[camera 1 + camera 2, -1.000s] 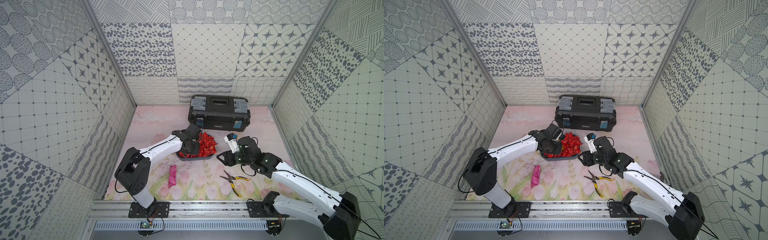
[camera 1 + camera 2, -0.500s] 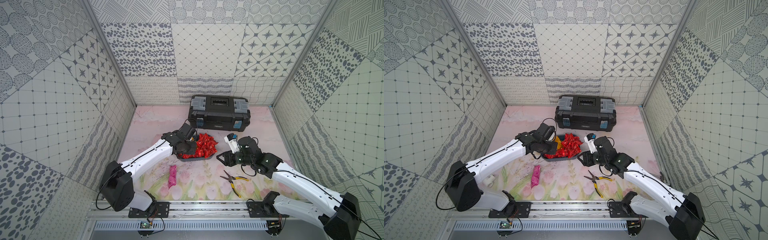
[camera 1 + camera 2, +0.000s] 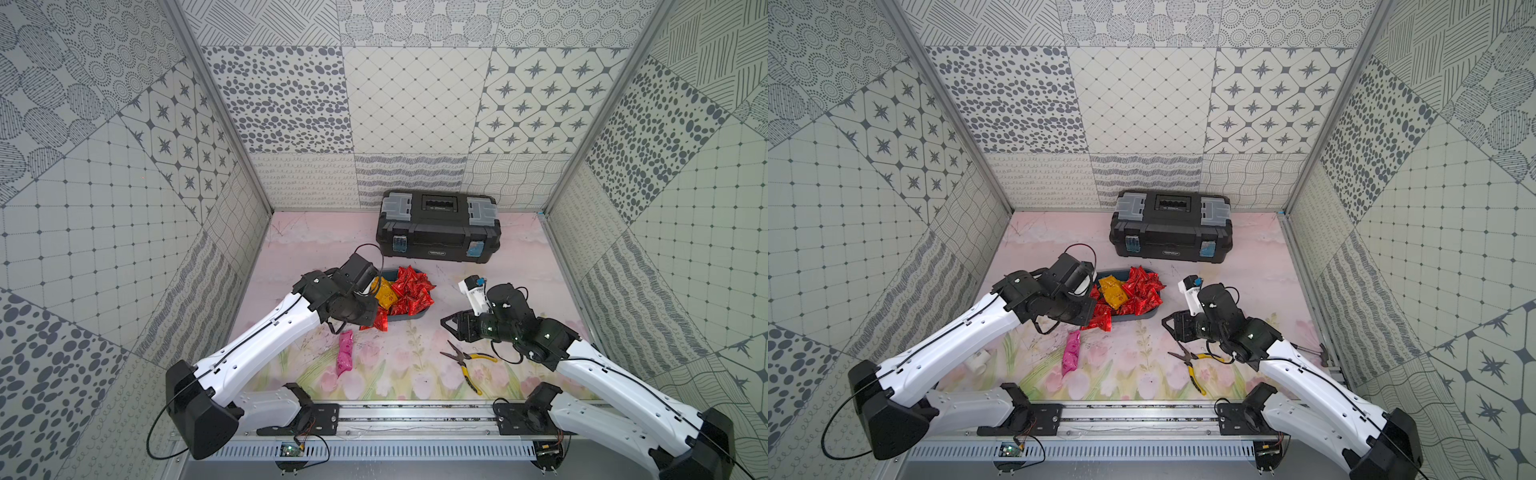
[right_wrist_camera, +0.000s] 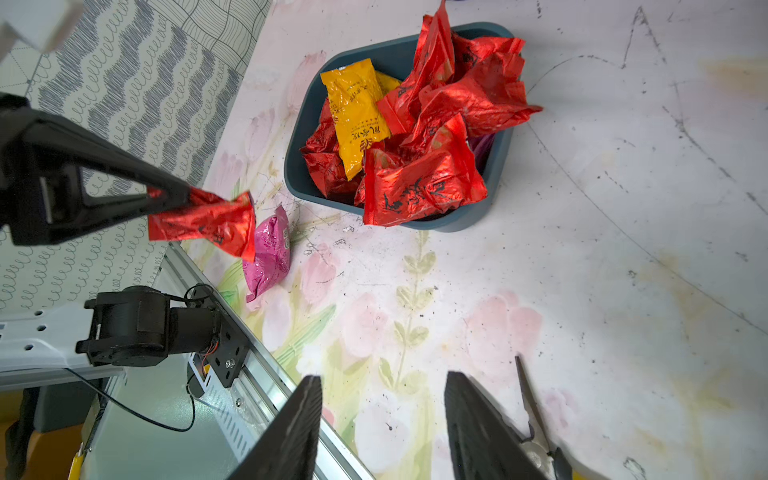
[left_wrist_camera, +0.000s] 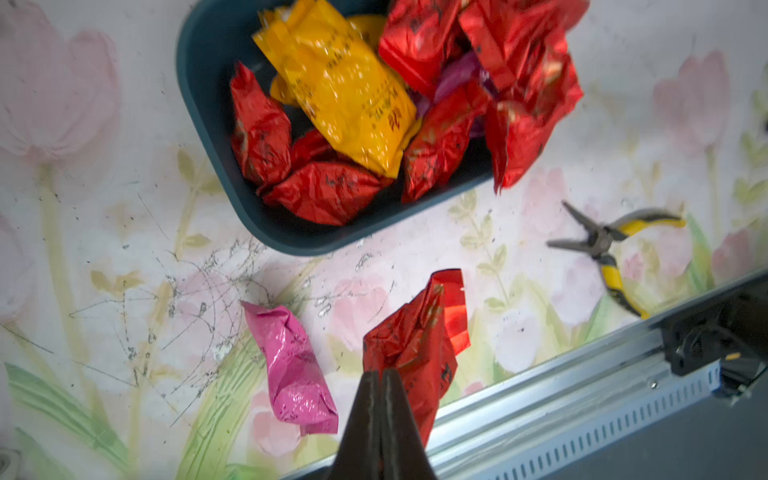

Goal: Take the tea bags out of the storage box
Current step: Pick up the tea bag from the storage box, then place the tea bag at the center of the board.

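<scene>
I need to lower my left gripper and release the crumpled red tea bag on the bare tabletop below, beside the pink tea bag, clear of the box.
The storage box (image 3: 412, 321) (image 3: 1130, 318) is a dark teal tray mid-table, heaped with red tea bags (image 3: 412, 289) (image 3: 1142, 291) and a yellow one (image 3: 384, 293) (image 5: 345, 87). My left gripper (image 5: 382, 374) (image 4: 183, 195) is shut on a crumpled red tea bag (image 5: 415, 345) (image 4: 208, 222) (image 3: 380, 323), which hangs in the air just outside the box's near left corner. Below it a pink tea bag (image 3: 345, 359) (image 3: 1070, 353) (image 5: 291, 365) lies on the table. My right gripper (image 4: 380, 376) (image 3: 446, 326) stands open and empty, right of the box.
Yellow-handled pliers (image 3: 465, 361) (image 3: 1190, 361) (image 4: 528, 399) lie on the table beside my right gripper. A large black toolbox (image 3: 436, 230) (image 3: 1169, 228) stands at the back wall. The metal rail (image 5: 561, 399) runs along the front edge.
My left gripper has pulled back out of the box toward the front left, carrying the red tea bag over the rim. The right arm has moved a little toward the front right.
</scene>
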